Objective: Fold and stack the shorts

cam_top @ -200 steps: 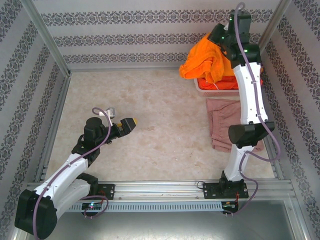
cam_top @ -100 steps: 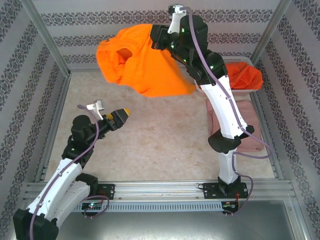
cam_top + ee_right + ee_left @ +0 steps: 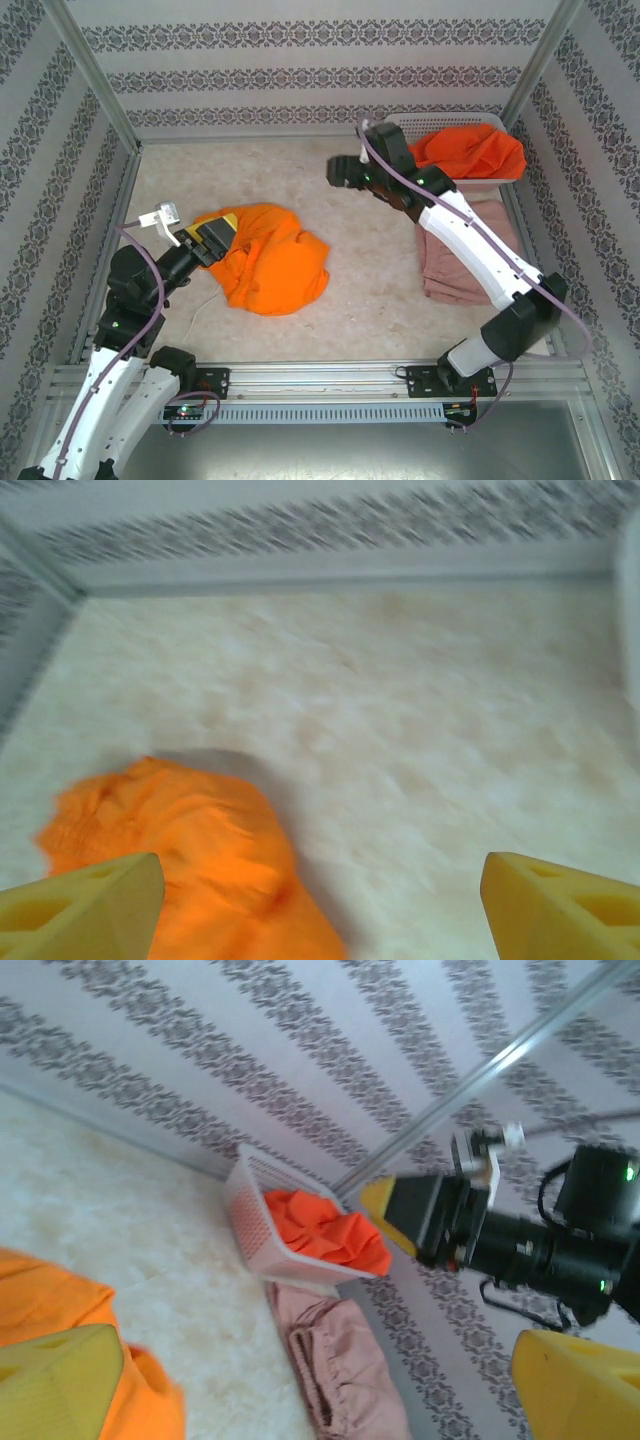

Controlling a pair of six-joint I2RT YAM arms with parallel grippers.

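My left gripper should tilt down and lower onto the shorts' edge farthest from the basket (image 3: 205, 215), because it faces the basket above the orange shorts.
A crumpled pair of bright orange shorts (image 3: 270, 262) lies on the table left of the middle, and its far end shows in the right wrist view (image 3: 190, 870). My left gripper (image 3: 220, 232) is open at the left edge of this pile, and orange cloth (image 3: 60, 1300) sits by its left finger (image 3: 60, 1385). My right gripper (image 3: 338, 172) hangs open and empty above the table, up and right of the pile. Dusty pink shorts (image 3: 455, 255) lie folded at the right. More orange shorts (image 3: 472, 150) fill the basket.
The white lattice basket (image 3: 440, 122) stands at the back right corner, just behind the pink shorts (image 3: 345, 1370). Patterned walls and metal posts close in the table. Bare tabletop (image 3: 400, 730) stretches under my right gripper (image 3: 320, 910).
My right arm swung the orange shorts from the basket across to the left and let go. They now lie on the table. My left arm has pulled back to the left.
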